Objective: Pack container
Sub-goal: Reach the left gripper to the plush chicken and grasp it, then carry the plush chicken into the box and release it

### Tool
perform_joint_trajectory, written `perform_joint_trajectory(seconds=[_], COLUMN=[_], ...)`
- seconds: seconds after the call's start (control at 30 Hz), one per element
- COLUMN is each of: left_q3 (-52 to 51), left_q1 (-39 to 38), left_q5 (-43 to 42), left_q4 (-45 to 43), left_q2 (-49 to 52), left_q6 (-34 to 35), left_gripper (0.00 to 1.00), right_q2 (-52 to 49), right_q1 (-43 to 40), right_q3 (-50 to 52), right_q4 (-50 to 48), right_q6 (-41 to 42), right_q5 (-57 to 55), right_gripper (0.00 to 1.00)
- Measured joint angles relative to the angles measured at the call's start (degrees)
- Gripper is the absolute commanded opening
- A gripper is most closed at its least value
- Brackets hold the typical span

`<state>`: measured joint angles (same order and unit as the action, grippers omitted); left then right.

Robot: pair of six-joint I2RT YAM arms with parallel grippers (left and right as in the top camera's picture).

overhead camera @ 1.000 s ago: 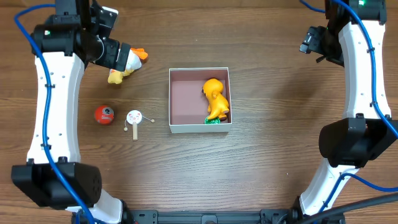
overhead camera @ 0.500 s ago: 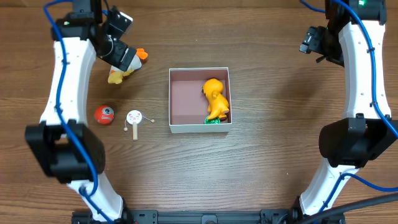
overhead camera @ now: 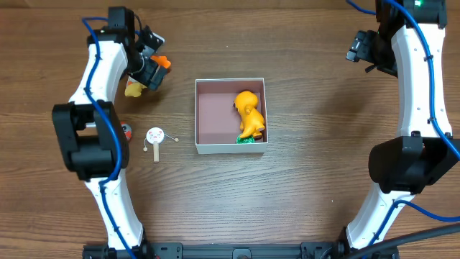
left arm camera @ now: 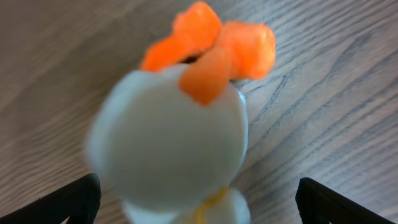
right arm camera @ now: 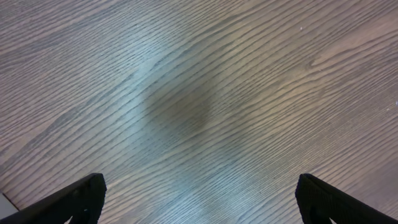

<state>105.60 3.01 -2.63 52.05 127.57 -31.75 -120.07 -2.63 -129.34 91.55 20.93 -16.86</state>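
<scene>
My left gripper comes down around the toy's white body (left arm camera: 178, 147) next and closes, since the white toy with the orange feet lies between the open fingers, a gap each side.
The container (overhead camera: 214, 115), a white-walled square box with a pinkish floor, sits mid-table. An orange toy (overhead camera: 249, 114) lies on its right side, with a green bit (overhead camera: 249, 140) below it. My left gripper (overhead camera: 149, 72) hangs over a white toy with orange feet (left arm camera: 180, 143), whose yellow end (overhead camera: 133, 89) pokes out beside it. In the left wrist view the toy fills the space between the left gripper's (left arm camera: 199, 205) open jaws, with a gap on each side. Far at the back right, my right gripper (right arm camera: 199, 202) is open over bare wood.
A small white round toy on a stick (overhead camera: 155, 135) lies left of the container. A red ball (overhead camera: 127, 131) beside it is mostly covered by my left arm. The right arm (overhead camera: 420, 79) runs down the table's right edge.
My left arm has swung round over the table's left side and now covers most of the red ball. Its gripper stays above the white toy. The right arm has not moved.
</scene>
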Motion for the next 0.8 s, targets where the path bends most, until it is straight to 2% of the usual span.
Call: perform_joint_trajectory(seconds=[0.03, 0.07, 0.1, 0.13, 0.23, 0.27, 0.53, 0.67, 0.8], left_q3=[0.00, 0.00, 0.00, 0.00, 0.11, 0.42, 2.64, 8.26, 15.72], left_q1=[0.00, 0.00, 0.00, 0.02, 0.04, 0.04, 0.04, -0.02, -0.59], left_q5=[-0.02, -0.02, 0.00, 0.07, 0.07, 0.04, 1.22, 2.34, 2.14], left_q4=[0.00, 0.00, 0.00, -0.02, 0.09, 0.07, 1.95, 4.87, 7.74], left_q2=[0.90, 1.51, 1.86, 2.82, 3.08, 3.08, 3.08, 3.06, 1.27], left_q6=[0.00, 0.02, -0.20, -0.22, -0.20, -0.20, -0.37, 0.00, 3.23], left_gripper=[0.82, 0.65, 0.43, 0.31, 0.07, 0.04, 0.04, 0.04, 0.04], right_q2=[0.00, 0.00, 0.00, 0.00, 0.00, 0.00, 0.00, 0.00, 0.00], right_q1=[0.00, 0.00, 0.00, 0.00, 0.00, 0.00, 0.00, 0.00, 0.00], right_q3=[0.00, 0.00, 0.00, 0.00, 0.00, 0.00, 0.00, 0.00, 0.00], right_q4=[-0.02, -0.04, -0.02, -0.02, 0.00, -0.02, -0.02, -0.02, -0.02], right_q6=[0.02, 0.04, 0.00, 0.02, 0.00, 0.02, 0.02, 0.02, 0.04], right_q5=[-0.02, -0.04, -0.02, -0.02, -0.02, -0.02, -0.02, -0.02, -0.02], right_gripper=[1.00, 1.00, 1.00, 1.00, 1.00, 1.00, 1.00, 1.00, 1.00])
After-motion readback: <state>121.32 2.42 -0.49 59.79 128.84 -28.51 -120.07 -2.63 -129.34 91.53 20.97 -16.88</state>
